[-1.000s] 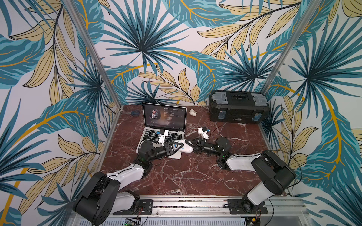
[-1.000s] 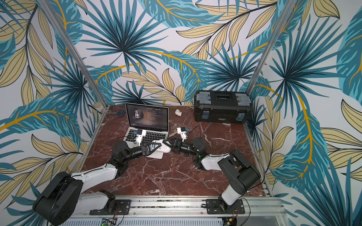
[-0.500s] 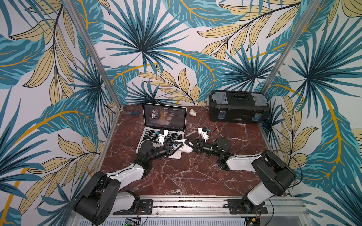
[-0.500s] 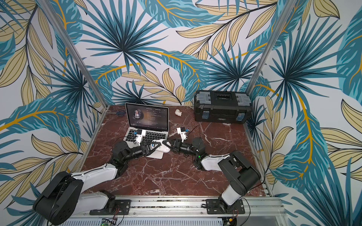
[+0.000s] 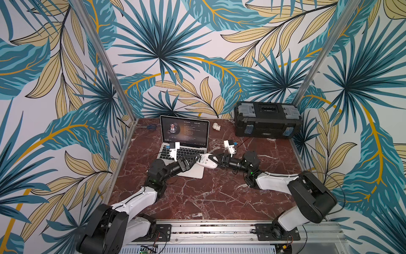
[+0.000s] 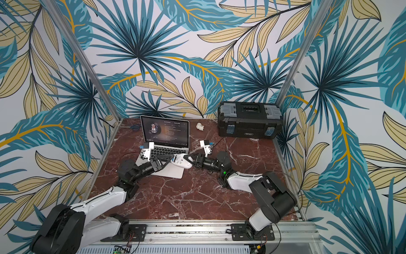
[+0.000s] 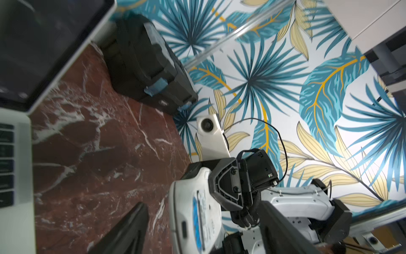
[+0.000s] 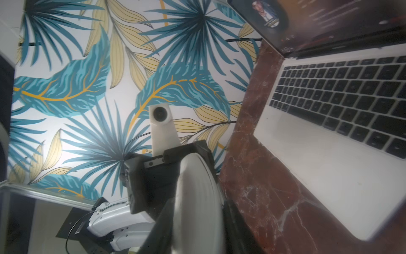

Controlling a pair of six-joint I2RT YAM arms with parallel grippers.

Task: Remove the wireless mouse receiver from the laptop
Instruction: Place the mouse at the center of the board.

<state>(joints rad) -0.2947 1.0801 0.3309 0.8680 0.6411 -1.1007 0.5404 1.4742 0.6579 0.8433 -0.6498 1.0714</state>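
Observation:
Next, the right gripper turns outward and lowers the mouse onto the bare tabletop beside the laptop to release it, since that spot lies below the gripper.
The silver-grey laptop [image 5: 193,173] [image 6: 165,132] stands open at the back left, screen lit. A white mouse [image 5: 206,161] [image 6: 181,161] hangs over the laptop's right front corner between both grippers. My right gripper [image 5: 214,161] [image 8: 197,237] is shut on the mouse [image 8: 197,198], with a black finger pressed to each side. My left gripper [image 5: 194,159] [image 7: 202,231] is open, and its fingers [image 7: 129,231] stand well clear on either side of the mouse [image 7: 193,211], whose labelled underside faces it. The wireless mouse receiver is hidden in every view.
A black toolbox [image 5: 267,123] [image 6: 249,122] with grey latches sits at the back right. A small white fitting [image 5: 215,126] lies between it and the laptop. A blue item [image 5: 151,127] lies in the back left corner. Patterned walls close in three sides.
My left gripper's jaws have spread wide, off the mouse. The right gripper keeps its hold, and the mouse has shifted slightly with it.

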